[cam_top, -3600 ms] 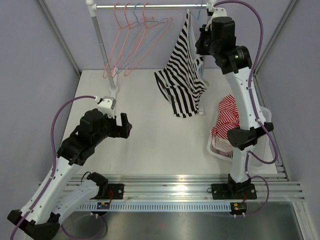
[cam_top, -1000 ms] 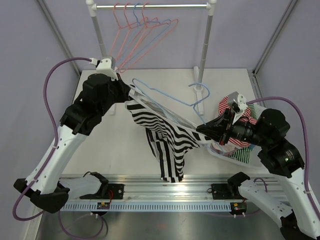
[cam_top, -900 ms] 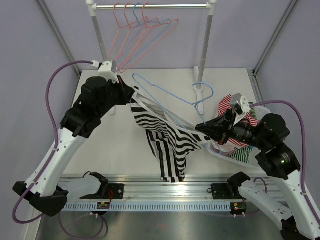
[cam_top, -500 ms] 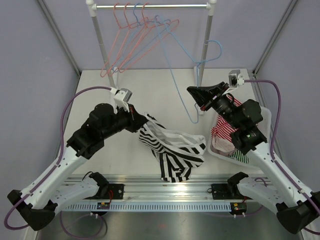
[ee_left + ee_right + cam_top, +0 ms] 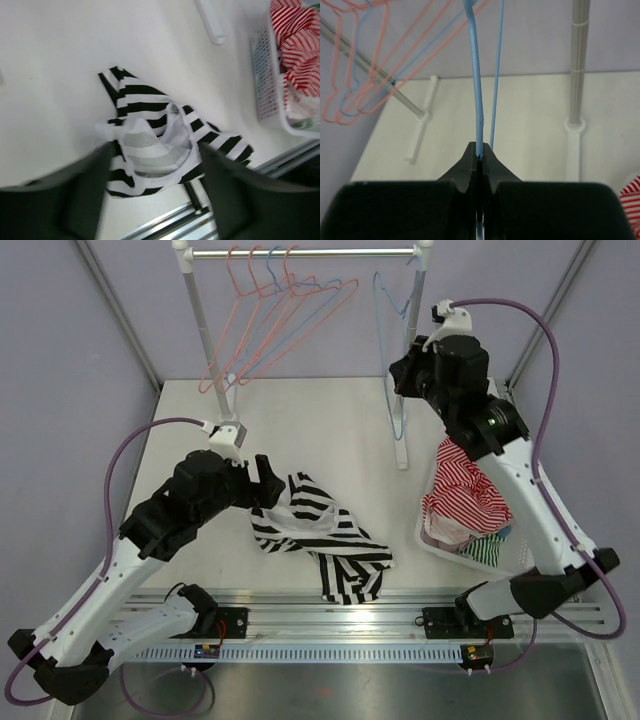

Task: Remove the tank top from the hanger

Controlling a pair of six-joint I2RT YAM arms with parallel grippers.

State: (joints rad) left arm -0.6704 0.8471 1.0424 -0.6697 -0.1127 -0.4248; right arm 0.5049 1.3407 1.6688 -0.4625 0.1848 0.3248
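Observation:
The tank top is off, so my right gripper will move outward and let go of the hanger's wire at the bar's empty end (image 5: pixel 402 252).
The black-and-white striped tank top (image 5: pixel 318 532) lies crumpled on the table near the front edge, off the hanger. My left gripper (image 5: pixel 268 480) hovers at its left end, jaws open. In the left wrist view the tank top (image 5: pixel 150 150) lies below the open left gripper (image 5: pixel 155 150), with nothing pinched between the fingers. The bare blue wire hanger (image 5: pixel 381 315) hangs up near the right end of the rack. My right gripper (image 5: pixel 398 375) is shut on its wire. The right wrist view shows the right gripper (image 5: pixel 479 151) clamped on the hanger (image 5: pixel 475 75).
Several pink and blue hangers (image 5: pixel 270 310) hang on the rack's rail (image 5: pixel 300 253). The rack's right post (image 5: pixel 405 390) stands beside the right arm. A white basket (image 5: pixel 430 540) of red-striped clothes sits at the right. A metal rail (image 5: pixel 380 600) runs along the front edge.
My left gripper has opened and let the tank top drop onto the table. The right arm has swung the bare blue hanger up and back to the rack.

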